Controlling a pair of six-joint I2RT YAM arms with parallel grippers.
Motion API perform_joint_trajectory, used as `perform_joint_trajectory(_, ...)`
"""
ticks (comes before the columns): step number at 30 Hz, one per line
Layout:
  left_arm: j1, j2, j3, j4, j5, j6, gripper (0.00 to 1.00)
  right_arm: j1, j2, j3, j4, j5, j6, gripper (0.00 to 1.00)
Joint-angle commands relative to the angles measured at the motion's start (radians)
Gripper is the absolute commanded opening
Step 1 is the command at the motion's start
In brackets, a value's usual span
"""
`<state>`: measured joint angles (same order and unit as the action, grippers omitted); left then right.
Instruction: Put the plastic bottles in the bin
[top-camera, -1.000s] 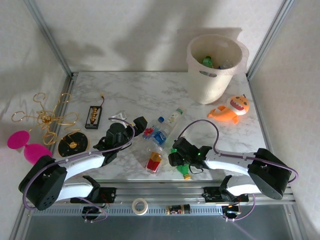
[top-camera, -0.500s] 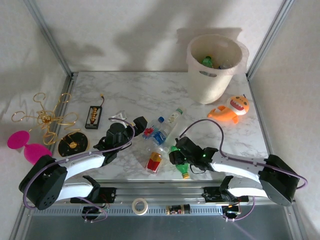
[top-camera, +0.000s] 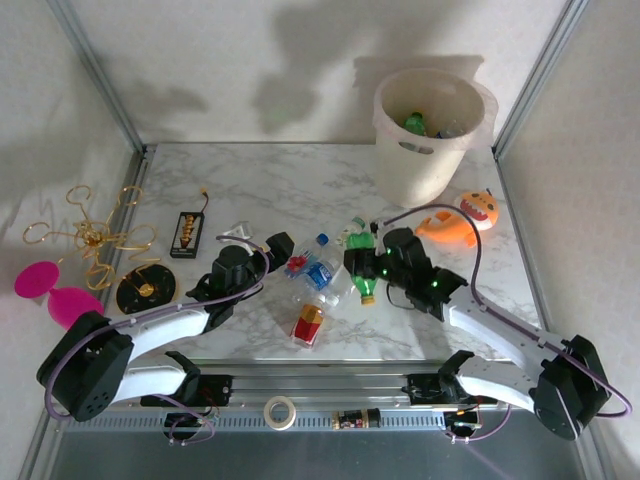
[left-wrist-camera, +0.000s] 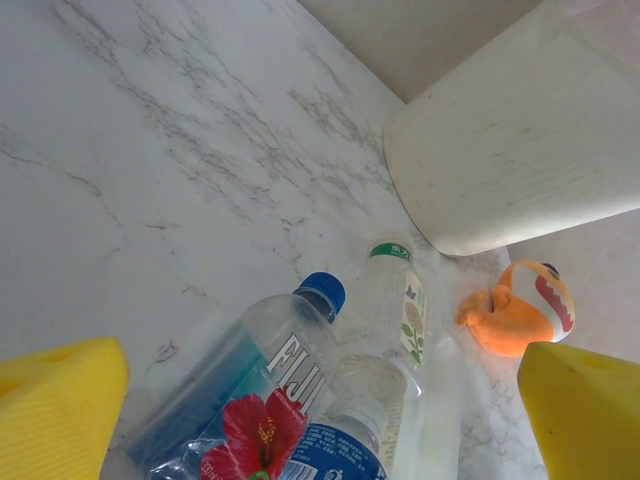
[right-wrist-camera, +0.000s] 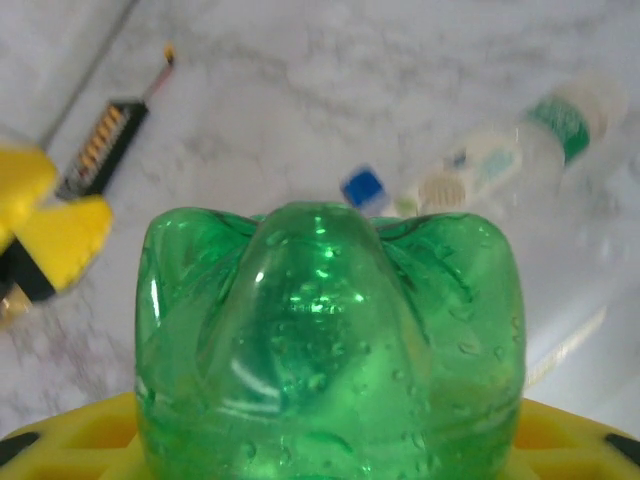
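Observation:
The bin's rim is high above the tabletop, so the robot's right gripper next needs to move up and outward over the cream bin's opening (top-camera: 432, 106) and let go of the green bottle.
My right gripper (top-camera: 363, 266) is shut on a green bottle (top-camera: 362, 272) with a yellow cap, held above the table's middle. In the right wrist view the green bottle's base (right-wrist-camera: 330, 330) bulges up between the yellow fingers (right-wrist-camera: 70, 445). My left gripper (top-camera: 276, 247) stands open over a cluster of lying bottles: a blue-capped Fiji bottle (left-wrist-camera: 265, 375), a clear green-capped bottle (left-wrist-camera: 393, 300) and a blue-labelled one (left-wrist-camera: 340, 450). A red-labelled bottle (top-camera: 308, 324) lies near the front. The cream bin (top-camera: 428, 140) stands at the back right with a green bottle (top-camera: 415, 124) inside.
An orange toy (top-camera: 462, 220) lies right of the held bottle, below the bin. On the left are a black board (top-camera: 188, 232), a gold wire ornament (top-camera: 95, 240), a black disc (top-camera: 143, 290) and a pink object (top-camera: 50, 285). A tape roll (top-camera: 281, 411) sits on the front rail.
My right gripper closed on the green bottle near the front edge and carried it up and toward the back. The left arm has not moved.

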<state>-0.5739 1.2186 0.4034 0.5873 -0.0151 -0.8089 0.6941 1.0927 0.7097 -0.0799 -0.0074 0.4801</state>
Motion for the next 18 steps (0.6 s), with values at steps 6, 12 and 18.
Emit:
perform_joint_trajectory(6, 0.008, -0.072, -0.012, -0.010, -0.046, 0.022, 1.00, -0.145, 0.148, 0.349, 0.015, -0.030, -0.175, 0.47)
perform_joint_trajectory(12, 0.009, -0.119, -0.028, -0.050, -0.066, 0.050, 1.00, -0.253, 0.256, 0.571, 0.026, -0.059, -0.217, 0.47)
perform_joint_trajectory(18, 0.009, -0.162, -0.043, -0.092, -0.105, 0.067, 1.00, -0.359, 0.389, 0.834, 0.011, -0.097, -0.218, 0.47)
